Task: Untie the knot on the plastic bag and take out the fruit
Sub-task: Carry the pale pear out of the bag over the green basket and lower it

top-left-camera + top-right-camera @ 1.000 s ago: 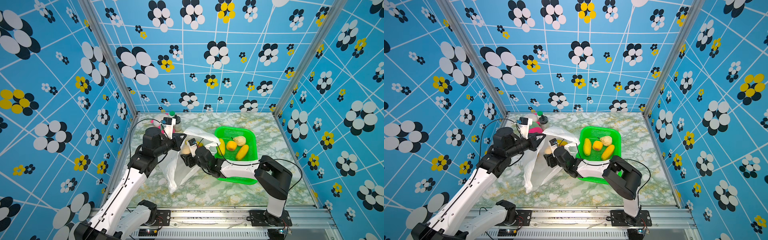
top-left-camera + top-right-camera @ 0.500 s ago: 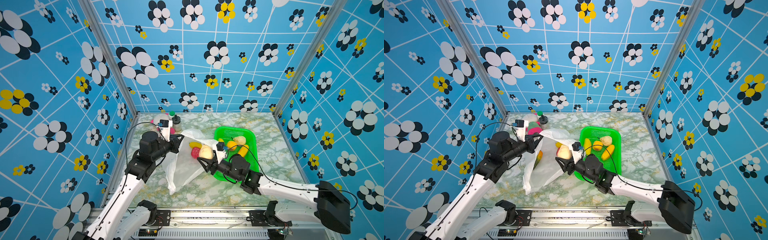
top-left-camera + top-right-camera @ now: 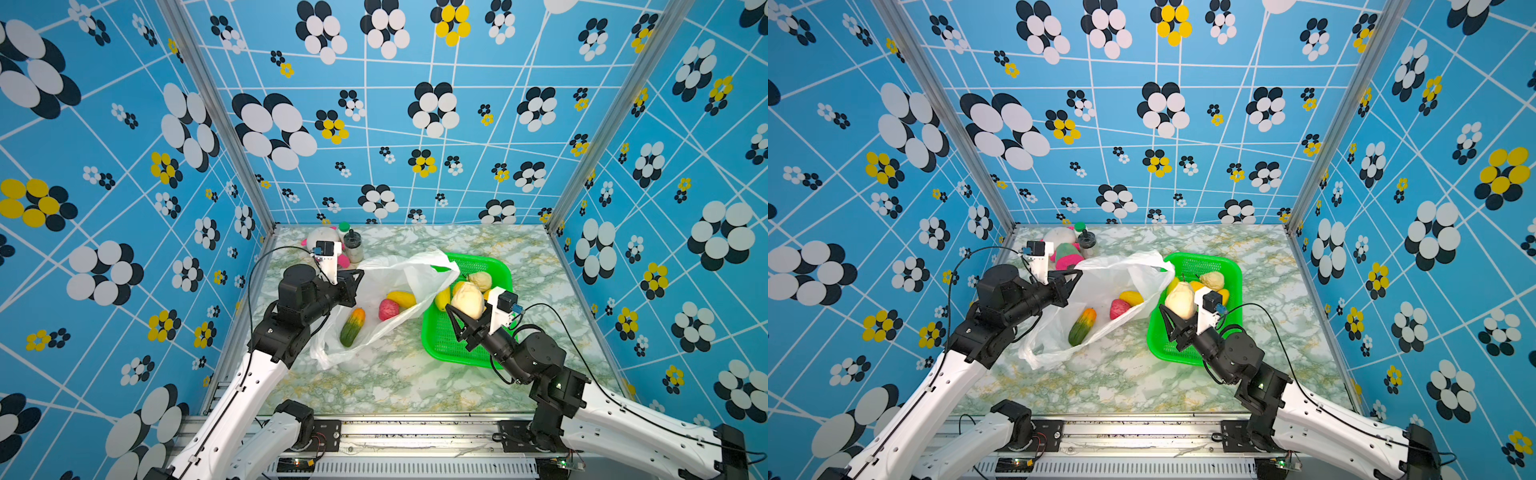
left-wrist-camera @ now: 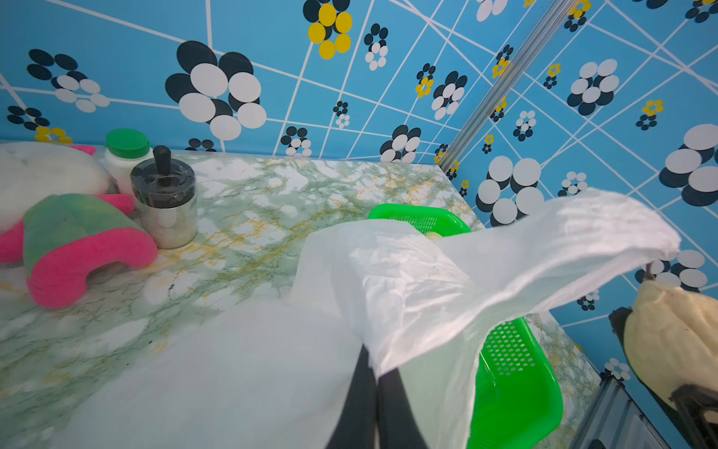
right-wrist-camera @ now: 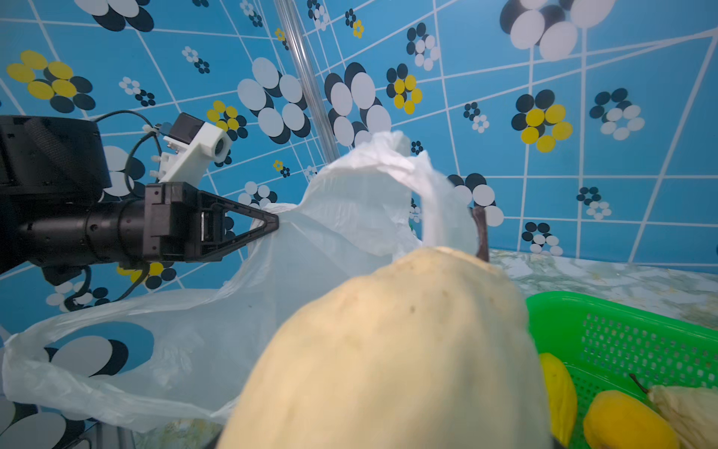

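Observation:
The pale cream fruit in my right gripper will next go down to the basket's near end (image 3: 448, 344) with my fingers tipping toward the table. I will let go of it there, because the bottom of that end is bare.
The white plastic bag (image 3: 386, 286) lies open on the marble table. My left gripper (image 3: 359, 274) is shut on its rim (image 4: 388, 350) and holds it up. No knot shows on the bag. Three pieces of fruit lie inside: a green-orange one (image 3: 352, 327), a pink-red one (image 3: 388, 309) and a yellow one (image 3: 401, 298). My right gripper (image 3: 467, 311) is shut on a pale cream fruit (image 5: 388, 350), which hangs above the near left part of the green basket (image 3: 453, 345). Its fingers are hidden behind the fruit in the right wrist view.
The basket (image 5: 621, 330) holds yellow fruit (image 5: 621, 423) and another cream one (image 3: 480, 280). A pink and green plush toy (image 4: 77, 241), a green-capped bottle (image 4: 126, 151) and a metal jar (image 4: 165, 202) stand at the back left corner. Patterned walls enclose three sides.
My right gripper came out of the bag with the cream fruit and swung right, over the basket. The left gripper kept its hold on the rim, and the bag's mouth now gapes wider.

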Controlling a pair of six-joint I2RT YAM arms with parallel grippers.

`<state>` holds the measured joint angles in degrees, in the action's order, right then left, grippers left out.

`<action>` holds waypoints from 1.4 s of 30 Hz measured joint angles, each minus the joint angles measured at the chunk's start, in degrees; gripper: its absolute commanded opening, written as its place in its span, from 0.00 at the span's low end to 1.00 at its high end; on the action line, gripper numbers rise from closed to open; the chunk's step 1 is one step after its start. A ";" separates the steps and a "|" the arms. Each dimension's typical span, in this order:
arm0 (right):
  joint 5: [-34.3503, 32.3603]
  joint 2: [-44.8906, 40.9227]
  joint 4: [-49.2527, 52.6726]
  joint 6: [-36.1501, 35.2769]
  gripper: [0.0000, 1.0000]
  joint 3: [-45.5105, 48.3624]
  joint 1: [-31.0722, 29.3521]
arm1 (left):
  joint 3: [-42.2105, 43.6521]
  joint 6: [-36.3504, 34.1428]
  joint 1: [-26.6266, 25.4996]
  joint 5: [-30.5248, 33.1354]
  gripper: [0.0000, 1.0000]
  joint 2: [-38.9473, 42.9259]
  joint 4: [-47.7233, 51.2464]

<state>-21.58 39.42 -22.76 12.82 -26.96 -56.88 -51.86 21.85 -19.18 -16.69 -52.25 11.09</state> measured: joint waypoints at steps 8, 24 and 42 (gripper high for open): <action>1.79 5.27 1.49 -0.11 0.43 -1.07 0.46 | -1.53 0.90 0.00 2.23 0.00 -4.59 0.72; -2.82 27.71 6.95 9.27 0.41 -11.85 9.81 | -4.81 1.01 0.00 9.33 0.00 -6.49 1.09; -3.45 42.62 16.35 21.35 0.95 -13.97 16.79 | -7.08 8.59 -0.15 -0.37 0.00 -8.39 -1.75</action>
<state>-25.04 82.04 -6.42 34.17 -40.93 -40.10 -58.94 30.44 -19.33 -17.06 -60.64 9.34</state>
